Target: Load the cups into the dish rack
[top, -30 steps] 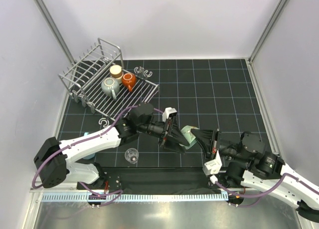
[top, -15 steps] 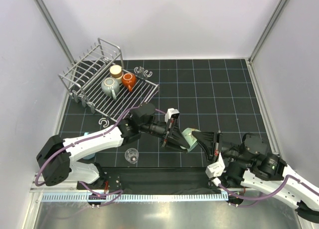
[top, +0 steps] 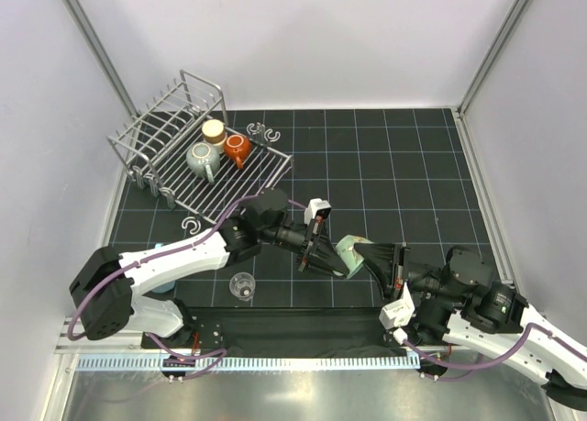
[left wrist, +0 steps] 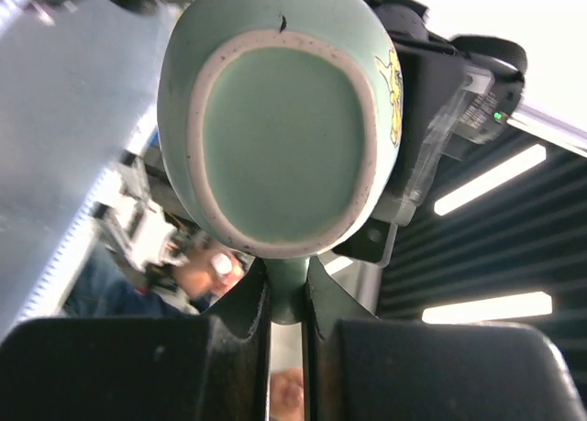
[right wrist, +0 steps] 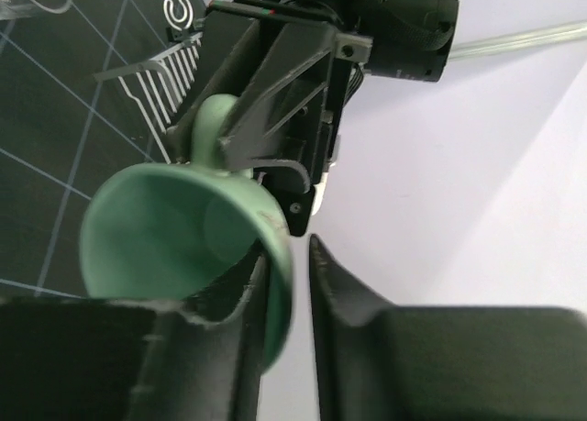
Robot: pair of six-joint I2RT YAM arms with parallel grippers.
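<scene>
The bars are outward of my left gripper, so it next needs to move outward, turn downward and release the cup on them beside the orange-red cup [top: 237, 148].
The mint green cup [top: 347, 252] hangs in the air between my two grippers, above the mat. My left gripper [top: 328, 256] is shut on its handle; the left wrist view shows the cup's base [left wrist: 284, 118] just above the closed gripper [left wrist: 286, 302]. My right gripper [top: 369, 258] straddles the cup's rim [right wrist: 174, 228], one finger inside; the right wrist view shows a gap between the rim and the outer finger [right wrist: 339, 283]. The dish rack [top: 165, 137] at the back left holds a grey mug [top: 203, 160], an orange-red cup [top: 237, 148] and a beige cup [top: 213, 130]. A clear glass [top: 242, 285] stands near the front.
Small grey hooks are fixed to the rack's front and back sides [top: 261, 132]. A bit of light blue [top: 161, 288] shows under my left arm. Grey walls close the cell on three sides.
Both grippers with the mint cup have drifted slightly right and toward the front. The right gripper's hold on the rim has loosened.
</scene>
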